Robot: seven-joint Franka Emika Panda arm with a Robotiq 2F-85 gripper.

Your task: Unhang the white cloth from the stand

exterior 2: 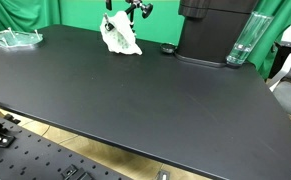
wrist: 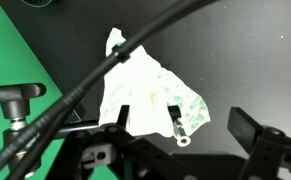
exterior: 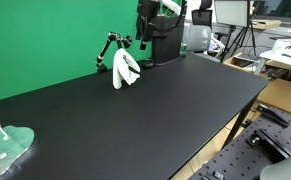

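Observation:
The open gripper lowers toward the black stand next, down onto the top of the white cloth (exterior: 125, 70) (wrist: 172, 113), since the cloth hangs there from the stand's arm.
The white cloth (exterior: 125, 70) with faint green print hangs from a black jointed stand (exterior: 107, 48) at the far edge of the black table, in front of the green screen. Its lower end rests on the table. It also shows in an exterior view (exterior 2: 118, 36) and in the wrist view (wrist: 145, 95). In the wrist view a black stand arm with a metal ring end (wrist: 175, 125) lies over the cloth. My gripper (wrist: 185, 135) is above the cloth, open and empty. In an exterior view the gripper (exterior: 144, 38) is up beside the stand.
A black object (exterior 2: 213, 30) stands on the table at the back. A clear plastic bottle (exterior 2: 240, 45) is next to it. A clear tray (exterior 2: 15, 38) lies at a table corner, also in an exterior view (exterior: 7, 148). Black cables (wrist: 105, 65) cross the wrist view.

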